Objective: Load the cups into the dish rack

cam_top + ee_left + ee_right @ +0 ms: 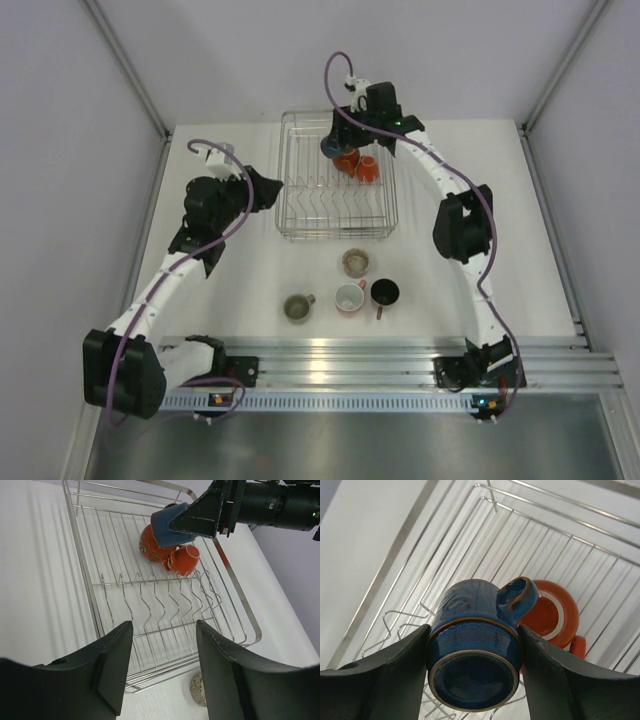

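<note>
I will next move my right gripper down and back to let go of the blue cup (475,650), because the bare wires beside the orange cups are below and back from the gripper.
The silver wire dish rack (335,235) stands at the table's far middle. My right gripper (335,140) hangs over its far right part, shut on the dark blue cup (475,650), which is held bottom toward the wrist camera with the handle (516,597) pointing up. Beneath it, two orange cups (346,160) (368,168) lie in the rack. My left gripper (277,190) is open and empty, just off the rack's left side (81,555). On the table in front stand a beige cup (355,262), an olive cup (297,307), a pink cup (349,297) and a black cup (384,292).
The rack's rows of upright prongs (160,592) fill its near half. A speckled cup (198,690) shows past the rack's near corner in the left wrist view. Grey walls enclose the table on three sides, and the arms' mounting rail (350,365) runs along the near edge.
</note>
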